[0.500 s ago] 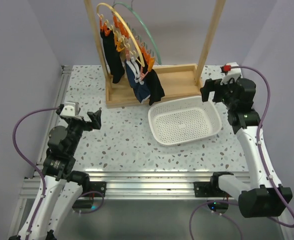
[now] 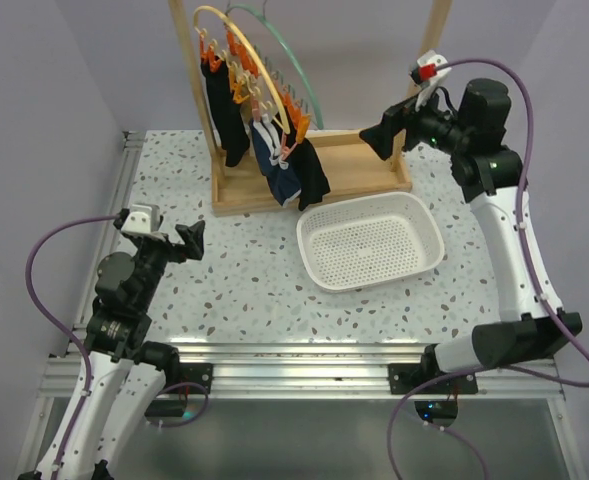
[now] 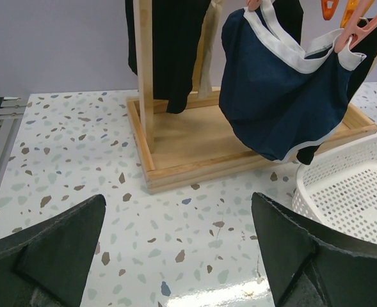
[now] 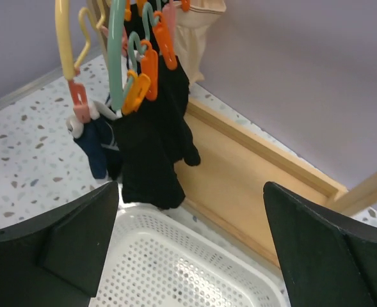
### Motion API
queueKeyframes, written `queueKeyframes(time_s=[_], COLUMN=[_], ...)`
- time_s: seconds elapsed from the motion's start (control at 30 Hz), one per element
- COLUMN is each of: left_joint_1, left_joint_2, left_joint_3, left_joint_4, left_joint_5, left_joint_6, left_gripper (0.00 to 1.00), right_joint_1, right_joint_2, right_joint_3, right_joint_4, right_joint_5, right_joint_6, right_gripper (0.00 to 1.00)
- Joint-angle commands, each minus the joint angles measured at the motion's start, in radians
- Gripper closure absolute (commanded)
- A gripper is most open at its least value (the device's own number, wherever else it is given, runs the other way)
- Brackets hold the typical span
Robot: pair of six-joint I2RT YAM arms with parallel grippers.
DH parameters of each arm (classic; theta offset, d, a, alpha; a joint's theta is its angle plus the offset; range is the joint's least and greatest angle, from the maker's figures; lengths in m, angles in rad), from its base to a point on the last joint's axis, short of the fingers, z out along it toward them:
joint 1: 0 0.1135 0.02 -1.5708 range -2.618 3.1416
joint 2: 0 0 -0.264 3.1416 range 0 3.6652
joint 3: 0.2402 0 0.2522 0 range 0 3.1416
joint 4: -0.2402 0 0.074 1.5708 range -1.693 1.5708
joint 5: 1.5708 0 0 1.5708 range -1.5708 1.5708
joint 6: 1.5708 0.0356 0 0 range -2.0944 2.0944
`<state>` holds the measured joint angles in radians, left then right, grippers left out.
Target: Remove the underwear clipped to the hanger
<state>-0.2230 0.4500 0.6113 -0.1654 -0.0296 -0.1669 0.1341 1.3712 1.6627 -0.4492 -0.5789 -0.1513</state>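
Note:
I need to bring my right gripper to the left in the top view and onto the hanger's green bar (image 2: pixel 305 82) (image 4: pixel 116 51), because the orange clips of the black underwear hang from it.
Several pieces of underwear hang from coloured clips on a round hanger (image 2: pixel 236 40) on a wooden rack (image 2: pixel 314 170). Black pieces (image 2: pixel 226 115) hang at the left and right (image 2: pixel 312 172), a navy one with white trim (image 2: pixel 274 160) between them. In the left wrist view the navy piece (image 3: pixel 271 96) hangs ahead. In the right wrist view a black piece (image 4: pixel 151 144) hangs from orange clips (image 4: pixel 151 67), with a beige piece (image 4: pixel 198 29) behind. My right gripper (image 2: pixel 384 138) is open, raised right of the hanging clothes. My left gripper (image 2: pixel 174 240) is open, low at the left.
A white perforated basket (image 2: pixel 414 215) with nothing in it sits on the speckled table in front of the rack, also in the right wrist view (image 4: pixel 175 275) and the left wrist view (image 3: pixel 361 192). The rack's wooden uprights (image 2: pixel 419 75) stand on either side of the hanger.
My right arm has lifted and swung left, from beside the basket's right side to a raised spot near the rack's right post. The left arm has not moved.

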Motion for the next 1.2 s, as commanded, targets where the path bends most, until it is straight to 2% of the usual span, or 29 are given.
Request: queueKeyframes(time_s=[0.0, 0.13, 0.2, 0.3, 0.5, 0.7, 1.0, 1.17], left_joint_1=[0.007, 0.008, 0.008, 0.010, 0.013, 0.019, 0.022, 0.030], left_joint_2=[-0.013, -0.014, -0.013, -0.011, -0.011, -0.008, -0.004, -0.002], left_joint_3=[0.007, 0.007, 0.007, 0.005, 0.005, 0.004, 0.004, 0.002], left_joint_4=[0.036, 0.037, 0.040, 0.038, 0.041, 0.043, 0.046, 0.049], left_joint_5=[0.017, 0.019, 0.022, 0.025, 0.025, 0.050, 0.056, 0.059], left_joint_6=[-0.016, -0.016, -0.014, -0.014, -0.017, -0.017, -0.017, -0.020], left_gripper=[0.00, 0.00, 0.00, 0.00, 0.00, 0.00, 0.00, 0.00], right_joint_1=[0.056, 0.165, 0.205, 0.225, 0.288, 0.347, 0.372, 0.374], right_joint_2=[0.094, 0.192, 0.239, 0.340, 0.434, 0.543, 0.640, 0.660], right_joint_3=[0.155, 0.265, 0.366, 0.516, 0.669, 0.819, 0.921, 0.928], right_joint_4=[-0.043, -0.036, -0.075, -0.130, -0.187, -0.224, -0.206, -0.191], right_joint_5=[-0.069, 0.036, 0.094, 0.123, 0.163, 0.293, 0.413, 0.432], right_joint_6=[0.114, 0.188, 0.206, 0.234, 0.231, 0.197, 0.174, 0.167], right_gripper=[0.01, 0.03, 0.10, 0.19, 0.26, 0.33, 0.53, 0.54])
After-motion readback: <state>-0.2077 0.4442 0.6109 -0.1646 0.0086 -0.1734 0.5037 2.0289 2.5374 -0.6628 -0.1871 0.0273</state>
